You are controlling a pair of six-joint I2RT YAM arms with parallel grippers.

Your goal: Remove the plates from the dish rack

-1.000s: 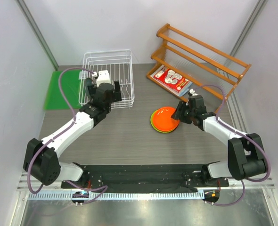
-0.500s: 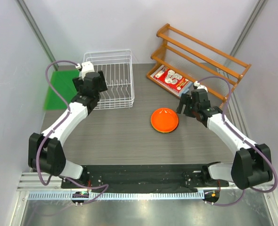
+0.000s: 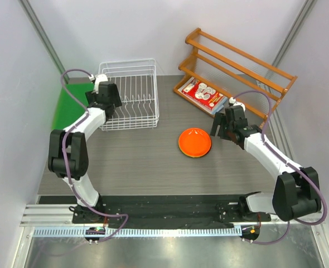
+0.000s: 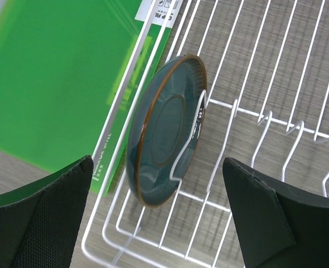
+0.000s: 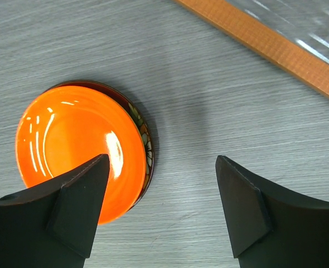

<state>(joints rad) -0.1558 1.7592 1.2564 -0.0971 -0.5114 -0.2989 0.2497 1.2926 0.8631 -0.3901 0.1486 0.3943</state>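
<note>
The robot will next lower the left gripper's open fingers astride the blue-grey plate's upper rim (image 4: 143, 133) and close them on both sides of the plate, since the plate stands on edge below the gripper.
A blue-grey plate (image 4: 167, 128) stands on edge between the prongs at the left end of the white wire dish rack (image 3: 136, 95). My left gripper (image 4: 159, 223) hovers open above it, one finger on each side and neither touching. The top view shows the left gripper (image 3: 107, 100) over the rack's left side, covering that plate. An orange plate (image 3: 194, 142) lies flat on the table on top of a dark patterned plate (image 5: 146, 139), of which only the rim shows. Just right of that stack my right gripper (image 5: 161, 206) stands open and holds nothing.
An orange-brown wooden slatted shelf (image 3: 237, 67) stands at the back right, with a red-and-white packet (image 3: 203, 94) at its foot. A green board (image 3: 69, 106) lies left of the dish rack. Grey walls close in on both sides.
My right gripper has opened, left the orange plate on the stack and drawn back to the right. My left arm has swung back and left to the rack's left end.
</note>
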